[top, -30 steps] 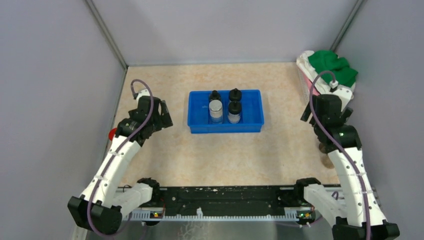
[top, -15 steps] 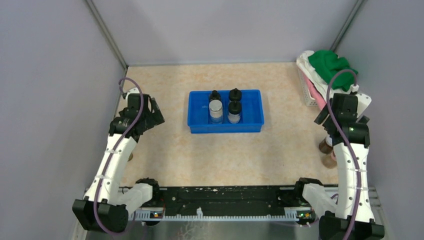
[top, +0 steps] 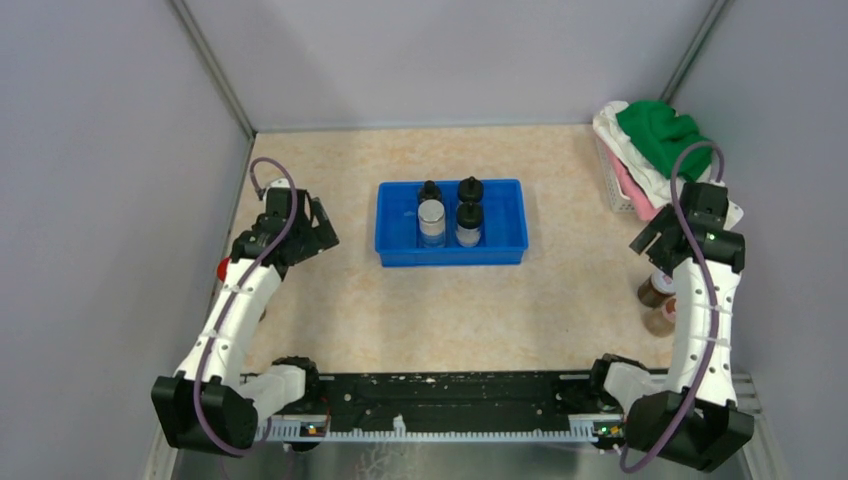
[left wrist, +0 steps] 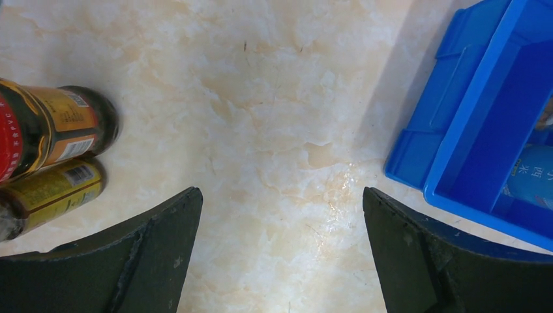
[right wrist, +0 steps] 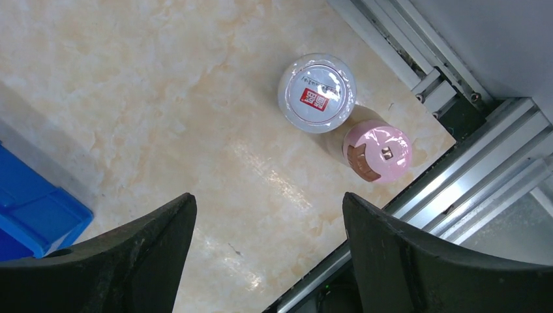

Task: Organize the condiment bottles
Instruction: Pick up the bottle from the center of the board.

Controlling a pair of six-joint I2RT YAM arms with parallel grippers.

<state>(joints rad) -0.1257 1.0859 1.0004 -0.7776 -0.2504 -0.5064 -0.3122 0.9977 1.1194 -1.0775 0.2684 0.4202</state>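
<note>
My right gripper shifts over the jar's cap next and comes down to close. The silver-capped jar [top: 662,283] stands below it, to its right in the wrist view, outside the tray [top: 503,215].
Several black-capped condiment bottles [top: 432,222] stand in the blue tray [top: 503,215] at mid-table. Two dark bottles with red and yellow labels [left wrist: 52,130] stand by the left wall; one red cap [top: 223,268] shows in the top view. A silver-capped jar [right wrist: 317,92] and a pink-capped jar [right wrist: 377,149] stand at the right edge, also in the top view [top: 655,290]. My left gripper [left wrist: 280,195] is open and empty over bare table between the left bottles and the tray. My right gripper [right wrist: 267,199] is open and empty, beside and above the two jars.
A white basket of green and pink cloths [top: 655,135] sits at the back right. A metal rail [right wrist: 456,163] runs just past the right jars. The tray's edge [left wrist: 482,117] is close to my left gripper's right finger. Grey walls close in on both sides.
My right arm has swung right toward the wall, uncovering the two jars below it. My left gripper moved left, then back a little toward the tray. Both stayed open.
</note>
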